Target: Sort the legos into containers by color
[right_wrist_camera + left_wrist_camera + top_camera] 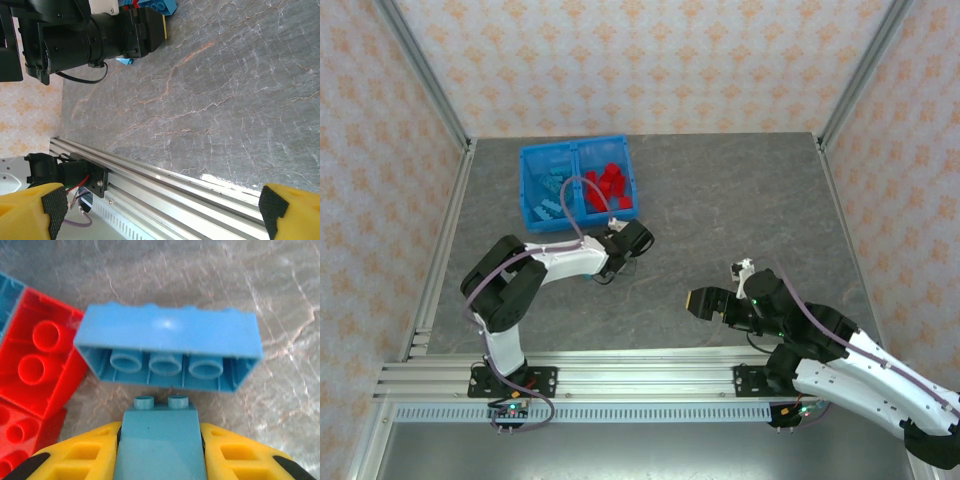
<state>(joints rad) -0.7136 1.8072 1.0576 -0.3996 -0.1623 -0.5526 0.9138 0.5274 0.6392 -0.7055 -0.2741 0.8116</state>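
My left gripper holds a light blue lego, so I will raise it and move outward over the bin's container [549, 190] of blue legos to release the lego inside.
My left gripper [160, 432] is shut on a small light blue lego [160, 445], its yellow fingers pressed to both sides, low over the table. Just ahead of it a longer blue lego [170, 335] lies on its side with its hollow underside facing me. To its left lie red legos [37, 360]. From above, the left gripper [616, 240] sits just in front of the blue bin [577, 150]. The bin's left container [549, 190] holds blue legos and its right container [610, 187] holds red ones. My right gripper [696, 300] stands open and empty near the table's front.
The aluminium rail [165, 185] at the table's near edge runs below the right gripper [162, 212]. The left arm's black wrist [90, 35] crosses the far side of that view. Bare grey table [740, 200] stretches to the right of the bin.
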